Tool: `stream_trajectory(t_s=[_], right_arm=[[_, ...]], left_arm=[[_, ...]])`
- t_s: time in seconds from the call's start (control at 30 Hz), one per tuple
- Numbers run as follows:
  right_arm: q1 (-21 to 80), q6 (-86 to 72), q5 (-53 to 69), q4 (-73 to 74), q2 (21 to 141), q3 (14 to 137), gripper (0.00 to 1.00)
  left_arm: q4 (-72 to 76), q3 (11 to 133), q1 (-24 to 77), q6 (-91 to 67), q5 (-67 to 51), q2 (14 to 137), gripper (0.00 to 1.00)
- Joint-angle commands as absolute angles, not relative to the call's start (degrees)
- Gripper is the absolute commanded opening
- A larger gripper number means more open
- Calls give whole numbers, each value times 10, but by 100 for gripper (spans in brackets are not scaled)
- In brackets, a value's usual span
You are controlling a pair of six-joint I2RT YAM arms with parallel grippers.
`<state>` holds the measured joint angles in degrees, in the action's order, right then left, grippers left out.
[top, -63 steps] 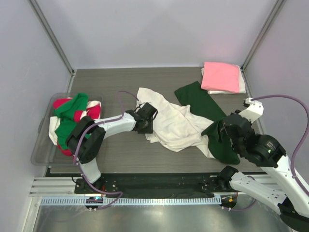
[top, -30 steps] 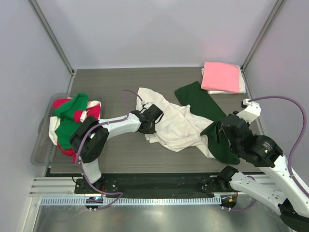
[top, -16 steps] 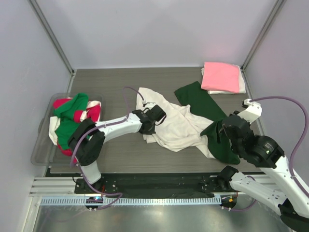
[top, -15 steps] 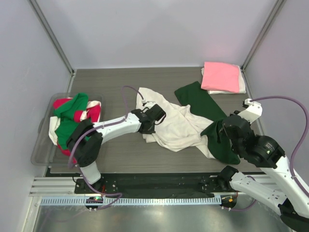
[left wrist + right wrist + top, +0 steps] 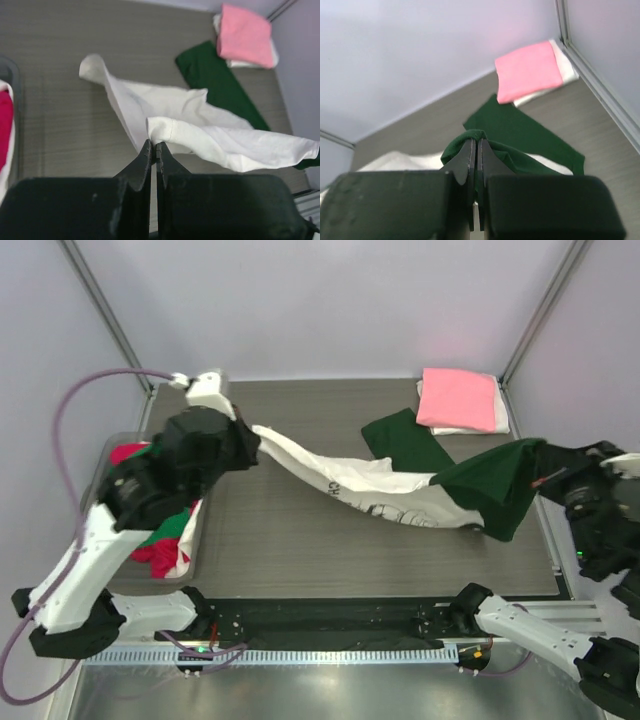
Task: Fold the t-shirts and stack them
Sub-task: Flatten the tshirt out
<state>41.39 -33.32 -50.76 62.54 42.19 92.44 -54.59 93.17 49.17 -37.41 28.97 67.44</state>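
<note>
My right gripper has the green part to lift high next. It will then move that part outward and down beside the folded pink t-shirt.
A cream-white t-shirt (image 5: 370,490) with dark green fabric (image 5: 490,485) and small black lettering (image 5: 385,512) hangs stretched between both grippers above the table. My left gripper (image 5: 250,440) is shut on a white edge of it; in the left wrist view (image 5: 153,145) the cloth (image 5: 210,135) bunches at the tips. My right gripper (image 5: 545,465) is shut on the green part, as the right wrist view (image 5: 476,141) shows with the green cloth (image 5: 520,162). One green end (image 5: 400,440) still lies on the table.
A folded pink t-shirt (image 5: 455,397) lies on a folded white one (image 5: 497,412) at the back right corner. A clear tub (image 5: 197,540) at the left holds red, green and white shirts (image 5: 160,535), partly hidden by my left arm.
Both arms have risen from the table and moved apart, left arm to the back left, right arm to the right. The shirt is lifted and pulled out long between them.
</note>
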Motion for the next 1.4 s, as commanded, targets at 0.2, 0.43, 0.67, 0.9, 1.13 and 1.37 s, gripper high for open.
stream_trajectory(t_s=[0.2,0.43,0.67,0.9,1.13,1.37], right_arm=[[414,-116,-369,553,464,1185,1],[414,-62,-229,521,462,1305,1],[414,-25,-174,470,461,1348,1],[410,24,-256,389,561,1391,1],[419,156,-460,352,759,1330,1],[270,91,-423,337,1062,1305,1]], left_arm=[[-662,1213,492,-266,315,613,0],[-627,1262,492,-238,251,546,0],[-570,1242,492,-222,202,508,0],[-501,1275,492,-171,215,576,0],[-488,1258,492,-122,410,699,0],[-486,1045,246,-270,296,871,0]])
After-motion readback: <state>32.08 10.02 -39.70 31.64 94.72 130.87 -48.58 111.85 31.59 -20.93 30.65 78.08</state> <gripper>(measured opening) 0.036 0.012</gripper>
